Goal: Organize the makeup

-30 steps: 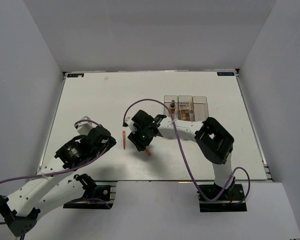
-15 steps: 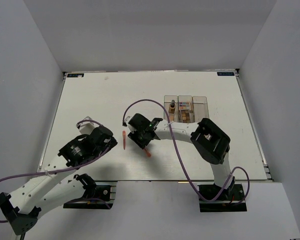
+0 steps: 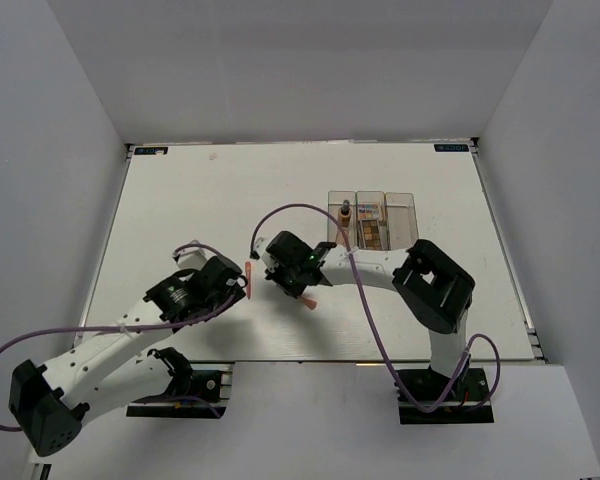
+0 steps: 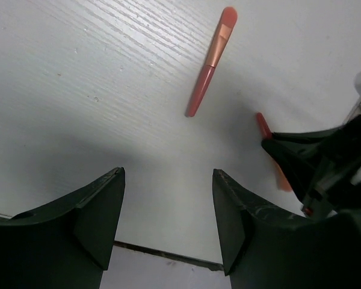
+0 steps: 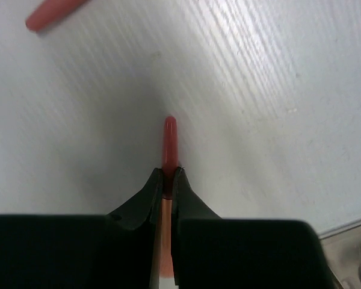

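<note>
I need to lift my right gripper outward next, to the right in the top view, then lower it inside the box and let go of the first makeup brush, because the box beside the palettes is empty.
Two salmon-pink makeup sticks lie on the white table. One stick lies free just ahead of my left gripper, which is open with nothing between its fingers. My right gripper is shut on the second stick near its red end, low at the table; its paler end sticks out behind the jaws. A tan bottle and brown palettes sit in the clear organizer boxes.
The three clear boxes stand side by side right of centre, just behind the right arm's forearm. The two grippers are close together near the table's front middle. The table's front edge runs just under the left fingers.
My right gripper has closed on the second stick. The left arm has swung right and forward, bringing its open gripper up beside the free stick.
</note>
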### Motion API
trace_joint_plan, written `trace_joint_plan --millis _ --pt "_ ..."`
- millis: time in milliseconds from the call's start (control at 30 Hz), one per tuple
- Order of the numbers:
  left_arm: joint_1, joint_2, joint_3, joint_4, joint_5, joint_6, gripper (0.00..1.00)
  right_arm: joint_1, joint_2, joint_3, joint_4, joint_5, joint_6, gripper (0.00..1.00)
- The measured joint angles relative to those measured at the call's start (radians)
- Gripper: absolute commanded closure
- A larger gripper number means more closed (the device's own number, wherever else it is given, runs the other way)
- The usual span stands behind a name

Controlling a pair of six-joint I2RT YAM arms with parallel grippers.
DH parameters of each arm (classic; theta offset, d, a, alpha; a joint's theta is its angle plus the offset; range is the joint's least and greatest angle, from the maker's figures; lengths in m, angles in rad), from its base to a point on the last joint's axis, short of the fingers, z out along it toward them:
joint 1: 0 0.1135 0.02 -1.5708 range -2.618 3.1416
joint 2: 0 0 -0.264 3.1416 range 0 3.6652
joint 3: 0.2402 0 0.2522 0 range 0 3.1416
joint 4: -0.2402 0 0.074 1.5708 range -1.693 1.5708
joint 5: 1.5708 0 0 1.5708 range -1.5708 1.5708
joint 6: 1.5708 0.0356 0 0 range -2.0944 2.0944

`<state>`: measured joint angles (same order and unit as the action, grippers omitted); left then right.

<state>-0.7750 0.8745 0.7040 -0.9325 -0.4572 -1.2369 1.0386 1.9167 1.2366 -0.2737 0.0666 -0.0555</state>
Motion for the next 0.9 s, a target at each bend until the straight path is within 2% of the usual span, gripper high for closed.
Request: trace_joint_plan --millis 100,233,400,533,700,900 --pt "0.0 0.053 -0.01 0.033 0.005 0.024 0.3 -0.032 -0.022 -0.002 -0.067 -0.075 -0.034 1.0" --pt "0.0 0.132 -0.009 0.085 -0.005 0.069 0.36 -0.109 -0.057 0.053 -0.19 -0.172 -0.072 1.0" --pt "0.013 0.287 0.013 0.162 -0.014 0.162 0.41 -0.282 -0.066 0.33 -0.329 -0.304 -0.091 1.0" --pt "0.039 0.408 0.05 0.224 -0.006 0.244 0.4 -0.43 -0.083 0.512 -0.38 -0.367 -0.089 1.0" --pt "0.08 0.438 0.06 0.306 0.031 0.36 0.29 -0.589 -0.166 0.491 -0.409 -0.34 -0.08 1.0" --pt "0.127 0.461 0.062 0.385 0.101 0.469 0.26 -0.743 -0.212 0.375 -0.424 -0.216 -0.066 1.0"
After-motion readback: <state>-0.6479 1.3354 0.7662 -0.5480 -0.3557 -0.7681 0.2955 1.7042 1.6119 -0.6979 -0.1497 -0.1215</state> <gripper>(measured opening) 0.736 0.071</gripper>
